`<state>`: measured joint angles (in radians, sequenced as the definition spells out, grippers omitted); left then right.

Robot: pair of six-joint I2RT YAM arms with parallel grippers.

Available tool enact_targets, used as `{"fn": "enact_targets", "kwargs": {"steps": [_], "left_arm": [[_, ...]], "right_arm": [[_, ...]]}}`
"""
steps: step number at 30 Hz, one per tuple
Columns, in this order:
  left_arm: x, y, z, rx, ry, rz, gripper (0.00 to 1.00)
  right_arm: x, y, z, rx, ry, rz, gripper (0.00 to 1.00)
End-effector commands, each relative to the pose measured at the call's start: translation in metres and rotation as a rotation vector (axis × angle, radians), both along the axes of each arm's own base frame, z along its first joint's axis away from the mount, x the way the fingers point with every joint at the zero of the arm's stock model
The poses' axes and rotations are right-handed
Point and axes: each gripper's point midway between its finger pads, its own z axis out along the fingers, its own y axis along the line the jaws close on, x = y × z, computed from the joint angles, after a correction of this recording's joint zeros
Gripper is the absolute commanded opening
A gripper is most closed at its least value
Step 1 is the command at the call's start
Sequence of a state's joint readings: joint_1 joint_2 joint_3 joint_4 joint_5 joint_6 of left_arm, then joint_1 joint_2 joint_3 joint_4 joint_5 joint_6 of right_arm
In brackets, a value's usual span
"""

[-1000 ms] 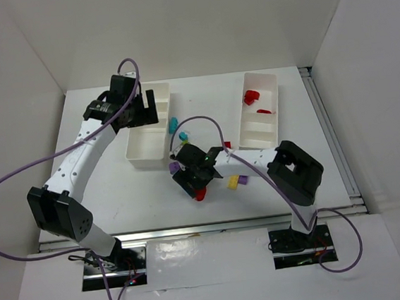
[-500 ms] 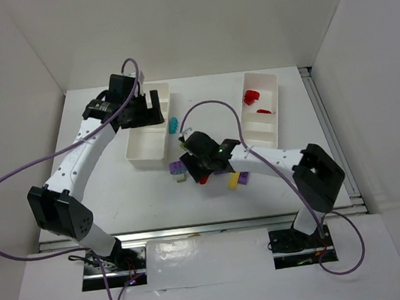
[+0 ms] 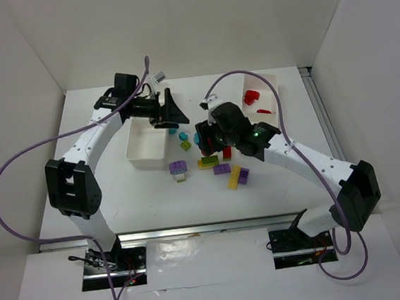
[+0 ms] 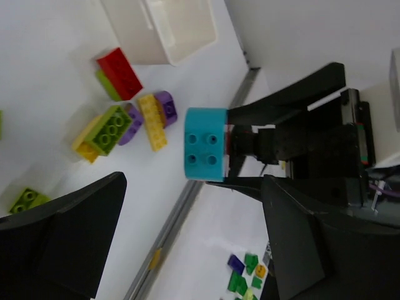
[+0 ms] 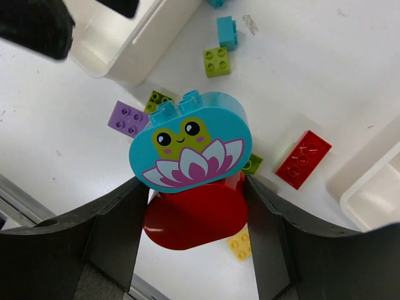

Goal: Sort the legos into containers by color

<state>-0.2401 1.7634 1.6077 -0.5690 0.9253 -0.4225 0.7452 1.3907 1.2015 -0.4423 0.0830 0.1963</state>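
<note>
I will next move my left gripper across toward my right gripper. Then I will close it on the teal piece's studded end, because that end sticks out past the red piece.
My right gripper (image 5: 197,215) is shut on a red rounded piece (image 5: 194,219) with a teal frog-and-lotus piece (image 5: 190,150) stacked on it, held above the table. In the top view it (image 3: 205,141) hangs over the loose legos. My left gripper (image 3: 175,115) is open and empty, pointing at the right gripper. In the left wrist view (image 4: 194,187) the teal piece (image 4: 205,145) shows between and beyond its fingers. Loose legos lie below: a purple one (image 3: 177,168), a lime-yellow one (image 3: 208,162), a yellow one (image 3: 234,177), a red brick (image 5: 303,159), and a teal one (image 5: 227,32).
The left white tray (image 3: 146,146) lies under the left arm. The right white tray (image 3: 258,127) at the back right holds red pieces (image 3: 252,96). A metal rail (image 3: 330,137) runs along the table's right edge. White walls enclose the table.
My right gripper has risen and moved back and right with the red-and-teal stack. My left gripper has swung from over the left tray to the right, toward the stack.
</note>
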Motion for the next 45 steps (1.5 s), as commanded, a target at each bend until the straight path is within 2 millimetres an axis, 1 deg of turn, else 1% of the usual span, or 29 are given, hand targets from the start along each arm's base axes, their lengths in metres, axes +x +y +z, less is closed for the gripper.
{"fn": "enact_targets", "kwargs": {"steps": [1, 2, 3, 4, 5, 8, 11, 12, 13, 15, 18, 19, 20, 21, 23, 24, 26, 27, 30, 31, 33, 35, 37, 38, 39, 40, 42, 43, 45], "left_arm": [[-0.022, -0.020, 0.022, -0.153, -0.022, -0.180, 1.00], [-0.026, -0.023, 0.023, -0.160, -0.019, -0.196, 1.00], [-0.029, -0.028, 0.023, -0.161, -0.018, -0.210, 1.00], [-0.027, -0.028, 0.018, -0.157, -0.015, -0.213, 1.00], [-0.031, -0.033, 0.020, -0.169, -0.012, -0.231, 1.00], [-0.033, -0.037, 0.000, -0.176, 0.057, -0.253, 1.00], [-0.040, -0.044, -0.012, -0.176, 0.092, -0.282, 1.00], [-0.037, -0.043, -0.019, -0.143, 0.082, -0.260, 1.00], [-0.041, -0.046, -0.022, -0.135, 0.104, -0.273, 1.00], [-0.040, -0.045, -0.028, -0.122, 0.113, -0.268, 1.00], [-0.040, -0.045, -0.030, -0.111, 0.120, -0.259, 0.94], [-0.041, -0.045, -0.032, -0.119, 0.131, -0.266, 0.91], [-0.039, -0.046, -0.029, -0.120, 0.122, -0.267, 0.84], [-0.039, -0.046, -0.029, -0.120, 0.122, -0.267, 0.80], [-0.039, -0.047, -0.024, -0.132, 0.114, -0.276, 0.69], [-0.039, -0.047, -0.024, -0.132, 0.114, -0.276, 0.58], [-0.037, -0.047, -0.019, -0.135, 0.096, -0.277, 0.49], [-0.037, -0.047, -0.019, -0.135, 0.096, -0.277, 0.36], [-0.033, -0.049, -0.014, -0.139, 0.092, -0.274, 0.14], [-0.030, -0.050, -0.014, -0.140, 0.088, -0.274, 0.00], [-0.023, -0.051, -0.019, -0.117, 0.090, -0.250, 0.00], [-0.017, -0.052, -0.026, -0.102, 0.109, -0.231, 0.00], [0.000, -0.046, -0.025, -0.081, 0.101, -0.175, 0.00], [0.007, -0.046, -0.028, -0.067, 0.110, -0.147, 0.00], [0.018, -0.038, -0.034, -0.057, 0.118, -0.106, 0.00], [0.027, -0.034, -0.033, -0.059, 0.100, -0.082, 0.00], [0.044, -0.028, -0.039, -0.048, 0.110, -0.028, 0.00], [0.051, -0.023, -0.042, -0.038, 0.107, -0.004, 0.00], [0.062, -0.022, -0.046, -0.015, 0.093, 0.022, 0.00]], "right_arm": [[0.007, 0.005, 0.026, 0.065, -0.041, 0.021, 0.51], [0.006, 0.007, 0.032, 0.082, -0.052, 0.030, 0.51], [0.006, 0.007, 0.032, 0.082, -0.053, 0.030, 0.51], [0.006, 0.007, 0.032, 0.082, -0.053, 0.030, 0.51], [0.007, 0.008, 0.034, 0.088, -0.060, 0.030, 0.51], [0.010, 0.010, 0.037, 0.100, -0.074, 0.031, 0.51], [0.014, 0.013, 0.038, 0.099, -0.072, 0.031, 0.51], [0.014, 0.013, 0.038, 0.099, -0.072, 0.031, 0.51], [0.014, 0.014, 0.034, 0.093, -0.065, 0.030, 0.51], [0.018, 0.012, 0.036, 0.100, -0.074, 0.022, 0.51], [0.020, 0.013, 0.038, 0.107, -0.082, 0.022, 0.51], [0.020, 0.015, 0.034, 0.104, -0.071, 0.029, 0.51], [0.020, 0.015, 0.034, 0.104, -0.071, 0.029, 0.51], [0.021, 0.016, 0.030, 0.097, -0.063, 0.029, 0.51], [0.020, 0.017, 0.030, 0.100, -0.059, 0.037, 0.51], [0.023, 0.015, 0.025, 0.093, -0.051, 0.027, 0.51], [0.023, 0.015, 0.025, 0.093, -0.051, 0.027, 0.51], [0.025, 0.015, 0.021, 0.083, -0.047, 0.020, 0.51], [0.027, 0.015, 0.017, 0.079, -0.038, 0.007, 0.51], [0.032, 0.011, 0.019, 0.081, -0.053, -0.014, 0.51], [0.033, 0.012, 0.016, 0.081, -0.041, -0.019, 0.51], [0.042, 0.009, 0.016, 0.084, -0.056, -0.041, 0.51], [0.049, 0.009, 0.001, 0.065, -0.034, -0.054, 0.51], [0.053, 0.008, -0.003, 0.066, -0.028, -0.056, 0.51], [0.056, 0.011, -0.011, 0.057, -0.017, -0.056, 0.51], [0.062, 0.009, -0.016, 0.061, -0.023, -0.067, 0.51], [0.071, 0.009, -0.022, 0.062, -0.024, -0.079, 0.51], [0.082, 0.010, -0.029, 0.063, -0.026, -0.090, 0.51], [0.089, 0.016, -0.035, 0.072, -0.025, -0.095, 0.51]]}}
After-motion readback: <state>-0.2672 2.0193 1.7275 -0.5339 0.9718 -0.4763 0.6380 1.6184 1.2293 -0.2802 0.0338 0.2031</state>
